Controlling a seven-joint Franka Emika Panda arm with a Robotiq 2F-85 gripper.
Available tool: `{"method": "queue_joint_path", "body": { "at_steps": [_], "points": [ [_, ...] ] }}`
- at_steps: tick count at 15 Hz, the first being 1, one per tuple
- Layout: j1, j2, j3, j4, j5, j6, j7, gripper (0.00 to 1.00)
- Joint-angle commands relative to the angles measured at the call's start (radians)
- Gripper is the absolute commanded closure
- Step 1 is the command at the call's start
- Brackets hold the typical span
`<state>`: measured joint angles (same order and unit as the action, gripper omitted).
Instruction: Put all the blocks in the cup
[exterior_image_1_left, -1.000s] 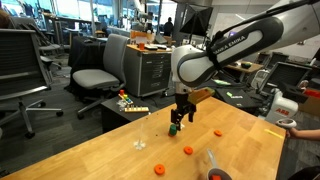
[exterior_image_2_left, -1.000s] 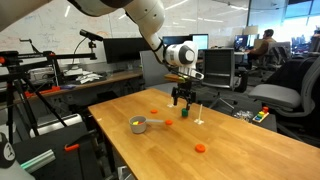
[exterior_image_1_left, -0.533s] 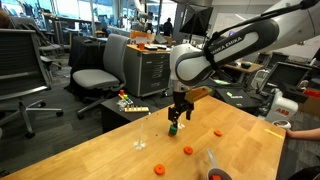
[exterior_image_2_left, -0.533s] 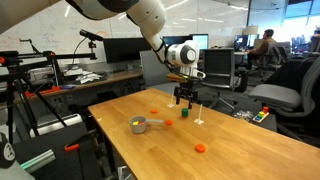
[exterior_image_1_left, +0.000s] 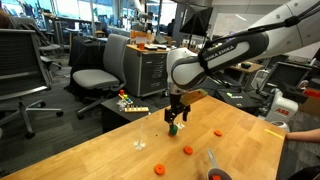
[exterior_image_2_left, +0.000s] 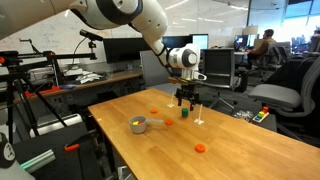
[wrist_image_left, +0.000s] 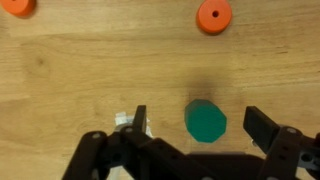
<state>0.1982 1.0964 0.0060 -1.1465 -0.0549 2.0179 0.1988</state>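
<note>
The green octagonal block is just below my gripper, between its open fingers, so I need to lower slightly and close on the block's sides next.
A green block (wrist_image_left: 205, 122) lies on the wooden table between my open fingers in the wrist view. My gripper (wrist_image_left: 201, 124) hovers just above it, open and empty; it shows in both exterior views (exterior_image_1_left: 176, 116) (exterior_image_2_left: 185, 103), with the green block (exterior_image_1_left: 173, 129) (exterior_image_2_left: 186, 113) under it. Orange blocks lie nearby (wrist_image_left: 212, 15) (wrist_image_left: 15, 6) (exterior_image_1_left: 188, 151) (exterior_image_1_left: 158, 168) (exterior_image_1_left: 218, 132) (exterior_image_2_left: 200, 148) (exterior_image_2_left: 153, 111). The grey cup (exterior_image_2_left: 137, 125) stands apart from them on the table, with something yellow in it; it also shows at the bottom edge of an exterior view (exterior_image_1_left: 218, 175).
A small white thing (wrist_image_left: 127, 121) (exterior_image_2_left: 199, 121) lies next to the green block, by one finger. The wooden table (exterior_image_1_left: 110, 155) ends close behind the gripper. Office chairs (exterior_image_1_left: 100, 75) and desks stand beyond it. A person's hand (exterior_image_1_left: 290, 125) rests at the table's side.
My gripper has shifted slightly sideways and a little lower over the green block. The blocks and cup have not moved.
</note>
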Motion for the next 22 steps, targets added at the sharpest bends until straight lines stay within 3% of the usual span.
{"method": "queue_joint_path", "body": {
  "at_steps": [1, 15, 16, 17, 22],
  "points": [
    [0.017, 0.058, -0.005, 0.107, -0.001, -0.055, 0.024, 0.00],
    [0.020, 0.152, -0.003, 0.241, 0.005, -0.122, 0.031, 0.00],
    [0.019, 0.155, -0.003, 0.246, 0.005, -0.121, 0.029, 0.25],
    [0.019, 0.159, -0.003, 0.254, 0.006, -0.124, 0.029, 0.25],
    [0.013, 0.174, -0.001, 0.282, 0.011, -0.135, 0.031, 0.65]
  ]
}}
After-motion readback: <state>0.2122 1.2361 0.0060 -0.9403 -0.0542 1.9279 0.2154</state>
